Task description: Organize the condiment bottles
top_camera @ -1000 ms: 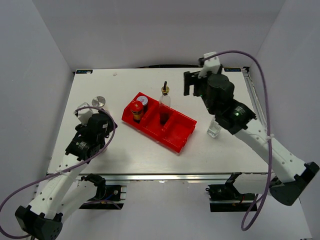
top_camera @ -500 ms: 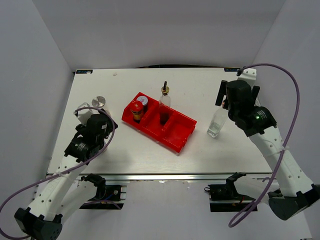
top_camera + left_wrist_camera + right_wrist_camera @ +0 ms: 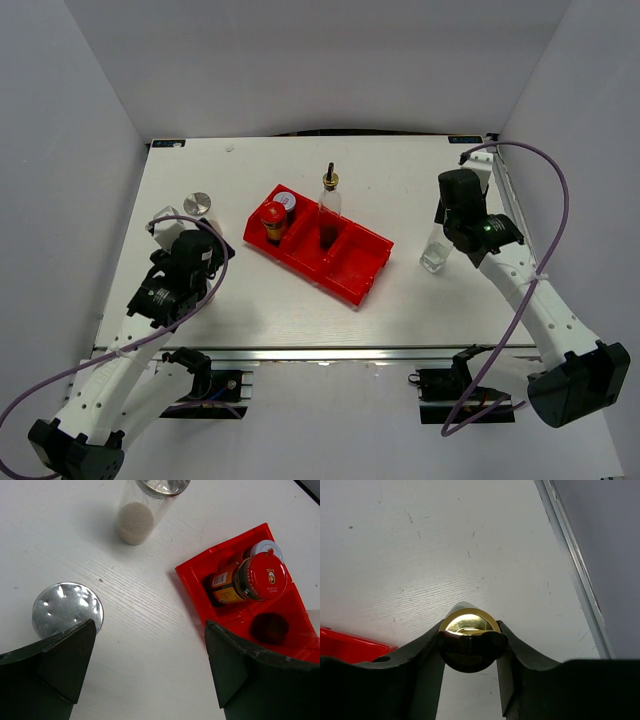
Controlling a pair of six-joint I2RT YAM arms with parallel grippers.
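Note:
I will next lift the clear bottle with my right gripper, move it to the left in the top view, then lower it and release it in the near part of the bin's middle section, which is empty.
My right gripper (image 3: pixel 470 641) is shut on the gold spout top (image 3: pixel 469 622) of a tall clear bottle (image 3: pixel 434 256), which stands on the table to the right of the red bin (image 3: pixel 352 262). A second tall bottle (image 3: pixel 329 205) stands in the bin's middle compartment. The red-lidded jar (image 3: pixel 260 577) lies in the bin's left end beside a white-capped jar (image 3: pixel 285 201). My left gripper (image 3: pixel 150 670) hangs open over bare table. A silver-capped shaker (image 3: pixel 65 611) sits by its left finger, and another shaker (image 3: pixel 145 505) stands farther ahead.
The table's right edge has a metal rail (image 3: pixel 572 575) close to the held bottle. The bin's right-hand compartments (image 3: pixel 362 258) hold nothing. White enclosure walls (image 3: pixel 80 180) surround the table.
The right arm swung from the back of the table down over the clear bottle on the right, and its jaws closed on the gold top. The left arm barely moved.

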